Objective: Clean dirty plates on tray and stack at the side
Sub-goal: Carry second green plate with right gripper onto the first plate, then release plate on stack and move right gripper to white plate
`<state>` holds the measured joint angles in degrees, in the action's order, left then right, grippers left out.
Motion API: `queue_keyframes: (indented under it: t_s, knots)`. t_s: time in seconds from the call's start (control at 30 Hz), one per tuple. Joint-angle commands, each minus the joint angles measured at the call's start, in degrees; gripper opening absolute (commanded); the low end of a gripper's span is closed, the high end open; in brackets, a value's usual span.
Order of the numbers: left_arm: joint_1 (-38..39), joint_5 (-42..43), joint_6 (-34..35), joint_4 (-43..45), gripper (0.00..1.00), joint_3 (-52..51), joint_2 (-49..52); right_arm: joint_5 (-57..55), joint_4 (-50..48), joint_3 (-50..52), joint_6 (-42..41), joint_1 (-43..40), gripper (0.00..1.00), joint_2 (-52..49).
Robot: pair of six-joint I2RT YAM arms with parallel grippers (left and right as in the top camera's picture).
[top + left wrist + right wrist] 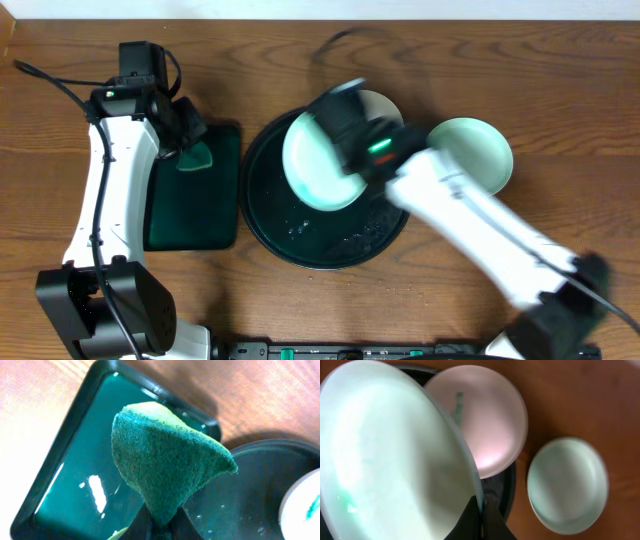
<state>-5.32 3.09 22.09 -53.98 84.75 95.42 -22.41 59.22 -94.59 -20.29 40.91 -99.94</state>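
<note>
I will next move my right gripper toward the right in the overhead view, then down, and let go of its plate on the first green plate (472, 154) (568, 486), because it sits outside the tray.
My right gripper (481, 519) is shut on the rim of a mint-white plate (318, 165), held tilted over the round black tray (270, 235); the plate also fills the left of the right wrist view (390, 460). A second plate with a teal smear (485, 425) lies at the tray's far side, mostly hidden under my right arm in the overhead view (385, 103). A third plate (478, 152) sits on the wood to the tray's right, also in the right wrist view (567, 485). My left gripper (162, 522) is shut on a green sponge (165, 460), held above the rectangular tray.
The rectangular dark green tray (200, 215) lies left of the round tray, under my left gripper; it also shows in the left wrist view (75, 460). Water drops spot the round tray's floor (350, 240). Bare wood runs along the far side and right.
</note>
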Motion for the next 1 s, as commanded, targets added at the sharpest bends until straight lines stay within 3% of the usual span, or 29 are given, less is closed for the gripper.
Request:
queue_keyframes:
  t_s: [0.0, 0.13, 0.23, 0.37, 0.57, 0.77, 0.8, 0.83, 0.97]
  knots:
    - [0.35, 0.33, 0.02, 1.90, 0.07, -0.22, -0.26, 18.95, 2.51, -1.31, -3.91, -13.68, 0.01, 7.02]
    - [0.37, 0.33, 0.02, 2.45, 0.07, -0.22, -0.26, 19.69, 6.71, -0.96, -1.84, -30.67, 0.01, 7.54]
    - [0.37, 0.33, -0.02, 2.43, 0.07, -0.22, -0.24, 18.36, 3.74, 4.35, -0.37, -44.15, 0.01, 5.99]
    - [0.37, 0.33, 0.00, 2.45, 0.07, -0.22, -0.24, 21.03, -1.44, 11.87, -0.24, -51.19, 0.01, 3.67]
    - [0.37, 0.33, 0.02, 3.74, 0.07, -0.22, 0.09, 22.34, -12.81, 23.21, 0.33, -52.13, 0.01, 2.27]
    - [0.37, 0.33, -0.46, 3.26, 0.07, -0.22, 1.33, 23.19, -19.52, 28.33, 1.97, -50.95, 0.01, 1.29]
    - [0.37, 0.35, -0.46, 3.23, 0.08, -0.22, 1.70, 23.82, -19.63, 28.63, 1.97, -50.60, 0.06, 0.90]
    - [0.37, 0.33, -0.46, 3.50, 0.07, -0.22, 2.23, 24.04, -19.56, 28.70, 2.40, -49.68, 0.23, 0.20]
    - [0.37, 0.33, -0.46, 3.74, 0.07, -0.22, 2.75, 24.02, -19.19, 26.62, 4.55, -46.82, 0.38, 0.13]
